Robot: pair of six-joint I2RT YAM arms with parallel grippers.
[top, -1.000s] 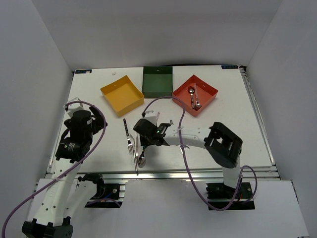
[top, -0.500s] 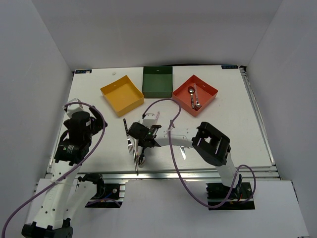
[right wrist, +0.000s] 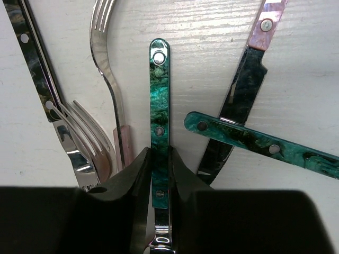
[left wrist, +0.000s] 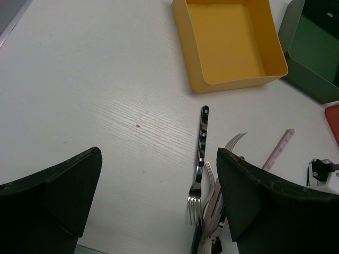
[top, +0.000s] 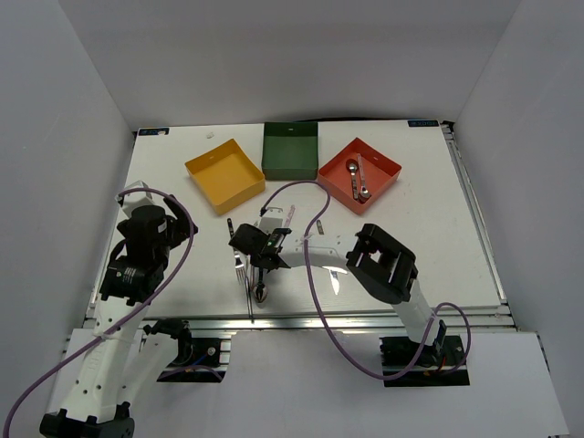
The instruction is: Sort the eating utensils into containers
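Observation:
The teal-handled spoon should next go up and outward in the robot's right gripper, over the red-orange tray (top: 359,174), which holds spoons.
My right gripper (right wrist: 160,159) is shut on the teal handle of a utensil (right wrist: 159,100) lying on the table in the pile of utensils (top: 255,274) at the front centre. Around it lie a teal-handled knife (right wrist: 254,143), a pink-handled knife (right wrist: 249,79) and forks (right wrist: 106,63). In the top view the right gripper (top: 260,254) is low over this pile. My left gripper (top: 153,226) is open and empty, left of the pile; its view shows a dark-handled fork (left wrist: 200,159). The yellow tray (top: 224,173) and green tray (top: 290,151) hold nothing visible. The red-orange tray (top: 376,164) holds two spoons (top: 358,179).
The three trays stand in a row at the back of the white table. A purple cable (top: 315,237) arcs over the right arm. The table's metal front rail (top: 365,318) runs just below the pile. White walls close the sides.
The right arm has swung left and its gripper has moved over the utensil pile. The left arm has barely moved.

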